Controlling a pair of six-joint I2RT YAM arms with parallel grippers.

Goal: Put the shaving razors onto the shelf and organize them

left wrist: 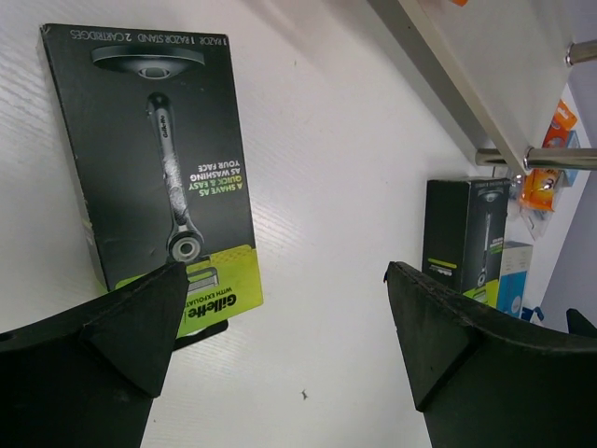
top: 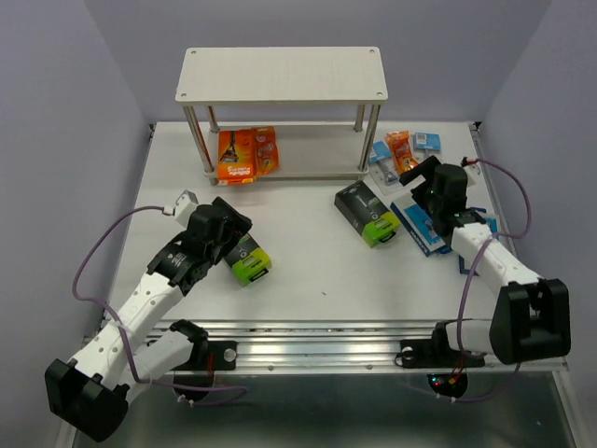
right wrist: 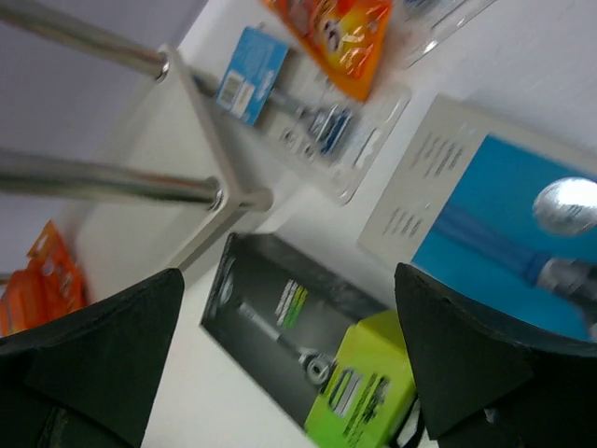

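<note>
The orange pack lies outward of my right gripper and below it, so next my right gripper will move outward and down onto the pack's near end (top: pixel 405 162) (right wrist: pixel 353 75), which lies uncovered.
The shelf (top: pixel 280 75) stands at the back, with orange razor packs (top: pixel 247 154) on its lower board. A black-and-lime razor box (top: pixel 250 261) lies flat beside my left gripper (top: pixel 235 235), which is open and empty; in the left wrist view that box (left wrist: pixel 159 159) lies past the left fingertip of the gripper (left wrist: pixel 289 317). A second black-and-lime box (top: pixel 367 215) and a blue box (top: pixel 420 229) lie near my right gripper (top: pixel 418 179). That right gripper (right wrist: pixel 289 355) hovers open by the blue box (right wrist: pixel 494 215), with the black-and-lime box (right wrist: pixel 308 345) to its left.
Blister cards (top: pixel 382 159), an orange pack (top: pixel 399 149) and a light-blue card (top: pixel 427 142) lie by the shelf's right posts. A metal post (right wrist: pixel 103 182) stands close ahead of the right gripper. Purple cables loop beside both arms.
</note>
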